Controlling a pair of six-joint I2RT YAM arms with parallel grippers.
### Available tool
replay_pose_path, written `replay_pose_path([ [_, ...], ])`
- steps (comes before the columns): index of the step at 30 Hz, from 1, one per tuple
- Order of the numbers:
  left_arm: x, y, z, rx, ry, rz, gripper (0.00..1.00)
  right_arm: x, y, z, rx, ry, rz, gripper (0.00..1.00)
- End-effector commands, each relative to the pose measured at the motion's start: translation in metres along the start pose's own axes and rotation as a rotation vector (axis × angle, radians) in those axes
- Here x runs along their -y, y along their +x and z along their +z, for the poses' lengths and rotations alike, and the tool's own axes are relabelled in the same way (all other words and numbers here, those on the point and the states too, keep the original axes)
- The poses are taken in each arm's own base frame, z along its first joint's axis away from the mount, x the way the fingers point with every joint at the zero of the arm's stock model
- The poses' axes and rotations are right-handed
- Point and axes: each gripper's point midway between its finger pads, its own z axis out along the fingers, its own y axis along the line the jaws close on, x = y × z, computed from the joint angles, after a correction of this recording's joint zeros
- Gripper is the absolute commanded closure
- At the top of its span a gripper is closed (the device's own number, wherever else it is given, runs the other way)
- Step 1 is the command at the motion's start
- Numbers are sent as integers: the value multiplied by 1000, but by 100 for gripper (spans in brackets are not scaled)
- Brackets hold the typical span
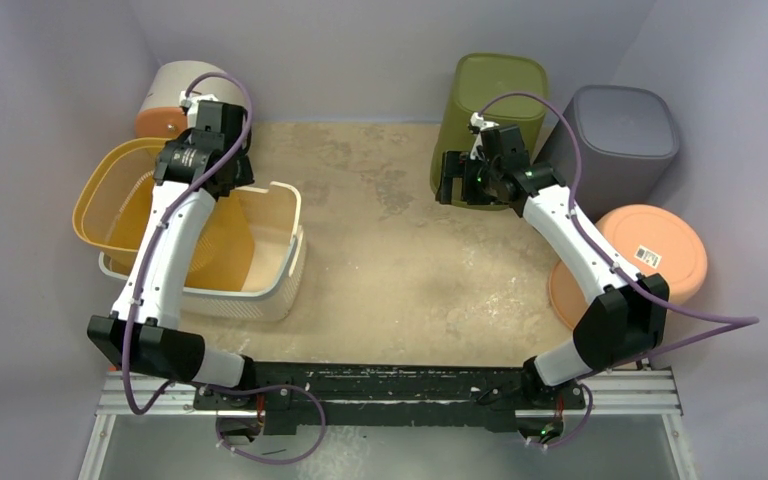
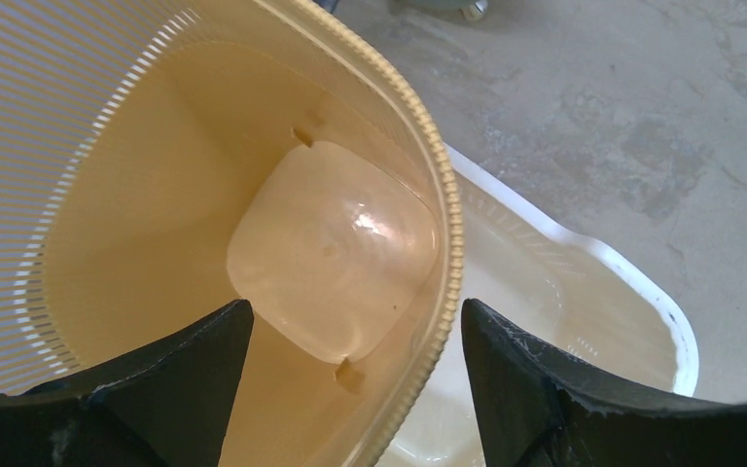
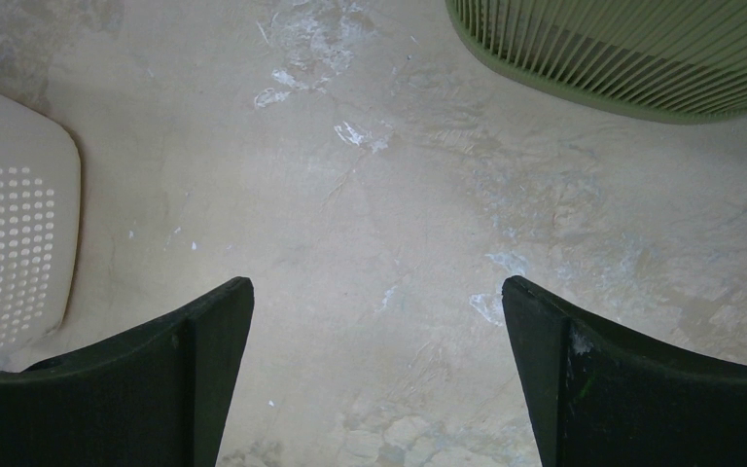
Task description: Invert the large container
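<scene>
I will move my left gripper to the right in the left wrist view next, where the yellow basket's beaded rim is off-centre, and then close it.
A yellow slatted basket [image 1: 120,205] sits tilted, open side up, partly inside a larger white perforated basket [image 1: 270,290] at the left of the table. My left gripper [image 1: 228,180] is open above the yellow basket's right rim. In the left wrist view the left gripper [image 2: 357,326] straddles that beaded rim [image 2: 447,243], one finger over the yellow basket's inside [image 2: 156,195], the other over the white basket [image 2: 642,292]; no contact shows. My right gripper [image 1: 452,185] is open and empty over bare table in front of a green bin [image 1: 500,90]; it also shows in the right wrist view [image 3: 377,311].
A grey bin [image 1: 625,125] stands upside down at the back right beside the green bin [image 3: 642,49]. An orange round tub [image 1: 650,250] lies upside down at the right. A beige and orange container [image 1: 165,100] is at the back left. The white basket's corner [image 3: 10,224] shows at the right wrist view's left.
</scene>
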Motion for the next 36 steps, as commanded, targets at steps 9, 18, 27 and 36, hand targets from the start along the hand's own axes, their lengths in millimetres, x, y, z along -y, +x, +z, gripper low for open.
replay_pose_path([
  [9, 42, -4, 27, 21, 122, -58, 47, -3, -22, -17, 104, -11, -13, 0],
  [18, 37, 4, 30, 5, 91, -48, 85, -2, -24, -19, 111, -1, -11, 0],
  [27, 9, -23, 8, 68, 8, -60, 100, -2, -27, -21, 118, 4, -12, 0],
  [36, -20, -144, -100, 367, 151, -329, 100, -13, -52, -38, 158, -28, -31, 0],
])
